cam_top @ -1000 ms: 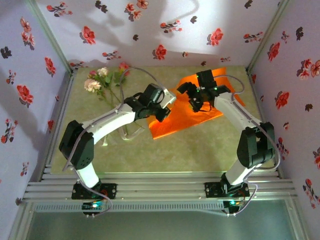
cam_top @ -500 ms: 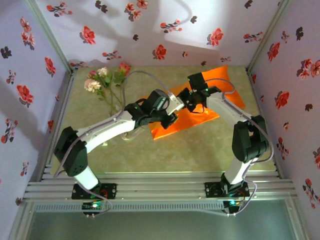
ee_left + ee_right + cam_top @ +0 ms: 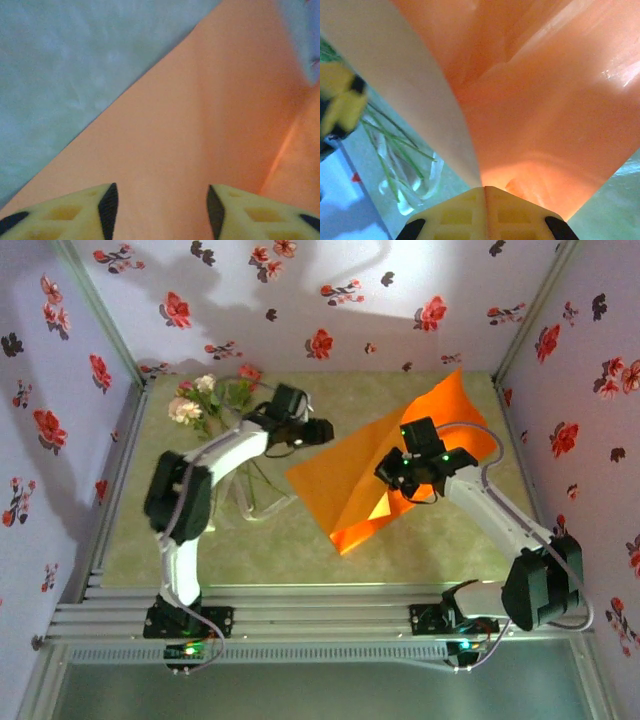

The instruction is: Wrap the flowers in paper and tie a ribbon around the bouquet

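The paper's fold needs to be opened, so the right gripper will next draw the paper back toward bare table past the paper's near edge, which lies back from the gripper, and then release it.
The orange paper [image 3: 430, 435] lies across the middle and right of the table, with a fold lifted near its front. My right gripper [image 3: 393, 476] is shut on a raised part of the paper [image 3: 545, 100], its fingertips [image 3: 485, 192] pressed together on the sheet. At the sheet's upper-left edge my left gripper [image 3: 320, 430] hovers open over the paper [image 3: 200, 125], with nothing between its fingers [image 3: 107, 207]. The flowers [image 3: 205, 395] lie at the back left, stems [image 3: 395, 145] running forward. The pale ribbon [image 3: 255, 505] loops on the table beside the stems, and the ribbon [image 3: 427, 180] shows past the paper's edge.
Flower-print walls close in the back, left and right of the table [image 3: 420, 540]. Bare green table [image 3: 60, 60] lies left of the sheet. Aluminium rails [image 3: 320, 625] run along the near edge by the arm bases.
My left gripper drew back off the middle of the paper toward the back left. The right gripper moved forward with the paper in it, and the sheet spread wider and shifted forward.
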Controlling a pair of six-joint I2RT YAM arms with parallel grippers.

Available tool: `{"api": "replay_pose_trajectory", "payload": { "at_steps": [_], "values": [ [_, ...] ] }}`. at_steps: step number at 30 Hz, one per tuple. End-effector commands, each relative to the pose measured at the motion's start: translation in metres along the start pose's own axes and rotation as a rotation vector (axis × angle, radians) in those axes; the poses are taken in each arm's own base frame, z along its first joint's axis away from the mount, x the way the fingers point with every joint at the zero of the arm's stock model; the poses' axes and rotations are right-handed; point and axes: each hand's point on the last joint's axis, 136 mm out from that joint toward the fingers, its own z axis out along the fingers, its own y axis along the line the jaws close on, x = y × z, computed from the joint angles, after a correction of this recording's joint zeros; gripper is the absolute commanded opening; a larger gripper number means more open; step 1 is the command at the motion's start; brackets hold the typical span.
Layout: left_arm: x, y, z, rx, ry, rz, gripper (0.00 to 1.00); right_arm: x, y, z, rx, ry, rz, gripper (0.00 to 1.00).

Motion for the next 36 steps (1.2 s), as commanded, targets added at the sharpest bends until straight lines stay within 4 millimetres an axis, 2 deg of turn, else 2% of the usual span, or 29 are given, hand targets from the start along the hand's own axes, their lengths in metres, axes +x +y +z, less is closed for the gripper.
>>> {"api": "replay_pose_trajectory", "payload": {
  "at_steps": [1, 4, 6, 8, 10, 14, 18, 20, 23, 25, 27, 29, 32, 34, 36],
  "values": [
    [0.045, -0.022, 0.036, 0.078, 0.191, -0.171, 0.48, -0.001, -0.013, -0.007, 0.037, -0.034, -0.033, 0.0],
    [0.063, -0.033, 0.058, 0.083, 0.262, -0.184, 0.46, -0.005, -0.015, -0.011, 0.042, -0.052, -0.047, 0.0],
    [0.082, -0.027, 0.071, 0.049, 0.322, -0.209, 0.44, -0.005, -0.016, -0.014, 0.044, -0.053, -0.057, 0.0],
    [0.103, -0.002, 0.082, -0.04, 0.383, -0.25, 0.38, -0.004, -0.017, -0.018, 0.046, -0.051, -0.073, 0.0],
    [0.111, 0.019, 0.086, -0.116, 0.391, -0.266, 0.36, -0.004, -0.02, -0.022, 0.053, -0.051, -0.087, 0.0],
    [0.105, 0.07, 0.083, -0.253, 0.377, -0.337, 0.36, -0.006, -0.03, -0.03, 0.062, -0.059, -0.099, 0.0],
    [0.071, 0.127, 0.074, -0.364, 0.333, -0.395, 0.35, -0.013, -0.03, -0.028, 0.034, -0.041, -0.086, 0.0],
    [0.042, 0.156, 0.064, -0.41, 0.294, -0.422, 0.33, -0.016, -0.022, -0.024, 0.011, -0.025, -0.092, 0.0],
    [-0.007, 0.176, 0.045, -0.414, 0.198, -0.47, 0.31, -0.019, -0.012, -0.019, 0.002, 0.001, -0.091, 0.0],
    [-0.036, 0.179, 0.04, -0.367, 0.148, -0.508, 0.31, -0.016, -0.015, -0.02, 0.019, 0.015, -0.075, 0.0],
    [-0.055, 0.174, 0.036, -0.344, 0.133, -0.511, 0.31, -0.007, -0.029, -0.023, 0.064, 0.022, -0.05, 0.0],
    [-0.061, 0.17, 0.038, -0.329, 0.14, -0.515, 0.31, 0.007, -0.059, -0.026, 0.137, 0.028, -0.002, 0.0],
    [-0.05, 0.168, 0.044, -0.3, 0.173, -0.557, 0.31, 0.032, -0.111, -0.018, 0.237, 0.057, 0.084, 0.0],
    [-0.041, 0.168, 0.043, -0.298, 0.171, -0.576, 0.3, 0.045, -0.137, -0.01, 0.285, 0.084, 0.147, 0.0],
    [-0.037, 0.17, 0.038, -0.289, 0.147, -0.597, 0.3, 0.056, -0.155, 0.001, 0.323, 0.122, 0.185, 0.0]
  ]
}}
